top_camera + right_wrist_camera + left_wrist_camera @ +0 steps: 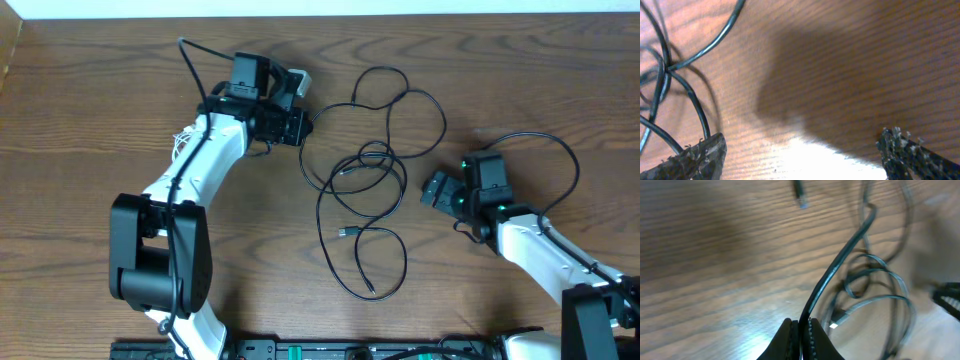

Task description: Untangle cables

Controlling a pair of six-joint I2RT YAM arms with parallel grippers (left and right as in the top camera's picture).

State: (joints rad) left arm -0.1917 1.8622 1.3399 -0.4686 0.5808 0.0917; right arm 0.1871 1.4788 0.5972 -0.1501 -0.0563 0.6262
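Note:
The left gripper swings back and over the crossed loops next, turning, to release the piece of the cable there, since this piece curves wide around the tangle's edge.
The thin black cable (372,165) lies in tangled loops at the middle of the table. Its two small plug ends (346,232) rest in the lower loop. My left gripper (303,127) is at the loops' left edge, shut on a strand of this cable. In the left wrist view the cable (840,260) rises from the shut jaws of the left gripper (802,330) towards more loops. My right gripper (436,190) sits right of the tangle. In its own view the right gripper (802,155) is wide open over bare wood, with cable strands (695,107) by its left finger. A bit of thin white cable (180,146) shows beside the left forearm.
The left arm (200,170) reaches up from the front left and the right arm (540,250) comes in from the front right. A thicker black arm wire (560,150) arcs behind the right wrist. The table's back edge (330,12) runs along the top.

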